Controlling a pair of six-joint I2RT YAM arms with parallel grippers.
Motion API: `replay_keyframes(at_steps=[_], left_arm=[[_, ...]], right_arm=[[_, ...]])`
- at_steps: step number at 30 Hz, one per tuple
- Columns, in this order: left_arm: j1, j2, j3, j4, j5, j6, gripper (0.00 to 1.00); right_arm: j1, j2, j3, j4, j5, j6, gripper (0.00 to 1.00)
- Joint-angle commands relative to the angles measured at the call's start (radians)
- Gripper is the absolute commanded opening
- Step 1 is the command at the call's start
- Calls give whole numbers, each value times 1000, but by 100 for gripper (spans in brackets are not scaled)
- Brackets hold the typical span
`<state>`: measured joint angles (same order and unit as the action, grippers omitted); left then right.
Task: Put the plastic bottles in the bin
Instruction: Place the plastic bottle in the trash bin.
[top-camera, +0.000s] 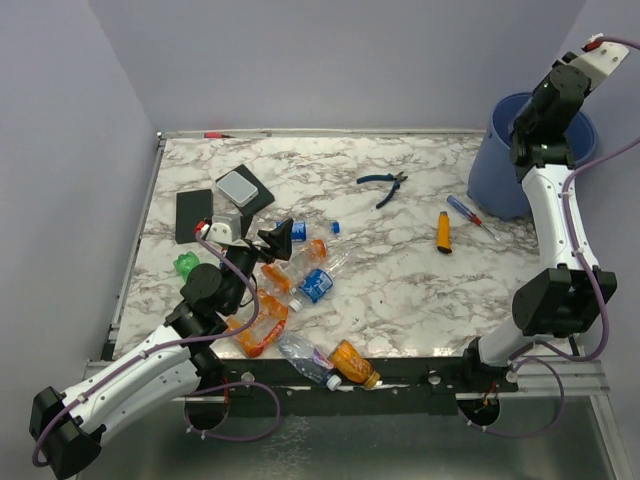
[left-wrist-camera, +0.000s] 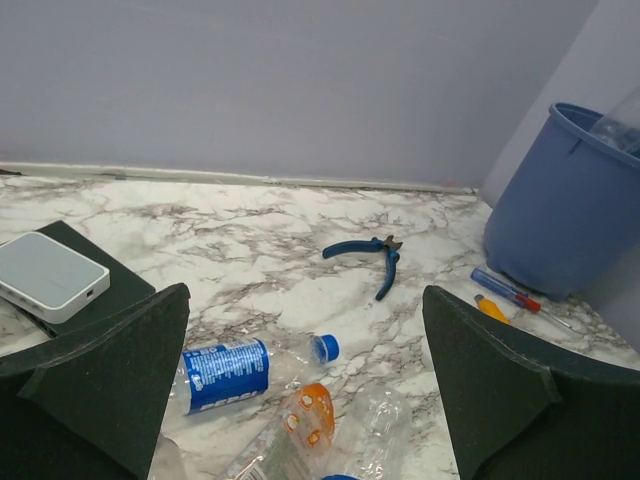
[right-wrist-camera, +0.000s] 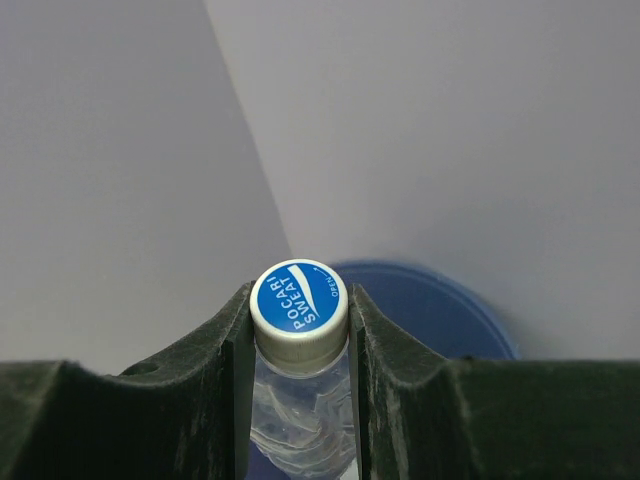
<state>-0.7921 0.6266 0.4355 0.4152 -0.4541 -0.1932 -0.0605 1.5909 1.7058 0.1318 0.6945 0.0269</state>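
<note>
The clear bottle already hangs over the blue bin's opening, so next my right gripper will lower toward the inside of the bin's rim and release it there.
Several plastic bottles lie at the front left of the table: a blue-labelled one (top-camera: 316, 283), orange-tinted ones (top-camera: 258, 330) (top-camera: 355, 365), a clear one (top-camera: 300, 352) and a green one (top-camera: 185, 264). My left gripper (top-camera: 280, 237) (left-wrist-camera: 305, 390) is open and empty, just above a blue-labelled bottle (left-wrist-camera: 225, 373) and a crushed orange-labelled one (left-wrist-camera: 305, 420). My right gripper (top-camera: 569, 78) (right-wrist-camera: 299, 320) is shut on a clear bottle with a blue cap (right-wrist-camera: 299, 300), held over the blue bin (top-camera: 515, 165) (right-wrist-camera: 440, 310) (left-wrist-camera: 565, 205).
Blue pliers (top-camera: 383, 183) (left-wrist-camera: 365, 255), a screwdriver (top-camera: 470, 213) (left-wrist-camera: 510, 293) and an orange-handled tool (top-camera: 443, 232) lie between the bottles and the bin. A flat black slab (top-camera: 194, 215) and a grey-white box (top-camera: 238, 187) (left-wrist-camera: 45, 275) sit at the back left.
</note>
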Motion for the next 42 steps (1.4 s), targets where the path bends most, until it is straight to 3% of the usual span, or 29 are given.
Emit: replay_keyframes(at_steps=[1,4,17,21,25,28,33,36,42], left_arm=[[1,-4,28,-21,-11,1,99],[2,1,28,-20,-5,0,99],[1,19,31,-23,18,0,99],[1,24,32,-23,24,-1,99],[2,24,32,-23,25,2,99],[2,25,32,-24,26,4,99],[1,37,33,-23,29,2,99],[1,46,35,-27,18,7,99],[1,56,33,-41,-47,18,99]], right_arm=[[-48,0,-80,-109,-165,193,9],[-54,6,-107,-122,-225,220,16],[-55,3,-220,-172,-219,150,16],[-55,4,-231,-193,-238,151,31],[-56,1,-228,-198,-239,165,62],[-56,-4,-205,-206,-224,179,76],[-56,-42,-111,-227,-243,236,85],[-51,-108,-80,-207,-331,329,93],[49,-326,-204,-140,-532,479,95]])
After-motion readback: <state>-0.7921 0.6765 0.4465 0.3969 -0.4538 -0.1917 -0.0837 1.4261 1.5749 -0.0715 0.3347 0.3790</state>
